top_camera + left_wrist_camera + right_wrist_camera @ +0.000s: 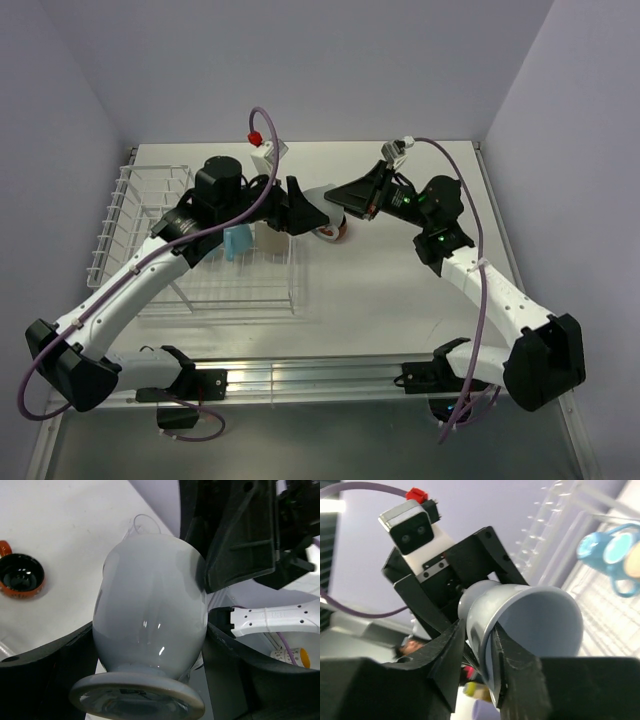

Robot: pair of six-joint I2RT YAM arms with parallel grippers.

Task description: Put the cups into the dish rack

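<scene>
Next, my left gripper swings back to the rack bottom's empty near part, below and left in the top view, lowers the cup rim-down and releases it.
A pale grey-blue footed cup (326,196) hangs in the air between both grippers, above the table's middle. My left gripper (308,207) is shut on its round body (150,610), with the foot toward the wrist camera. My right gripper (347,200) is shut on its rim (520,600), one finger inside and one outside. The small red-orange cup (336,235) sits on the table just below and also shows in the left wrist view (20,576). The white wire dish rack (120,215) stands at the left, with a blue cup (237,243) in it.
In the right wrist view two blue cups (612,555) lie in the rack (555,535). A pale cup (269,238) sits beside the blue one. The side walls stand close to the table's left and right edges.
</scene>
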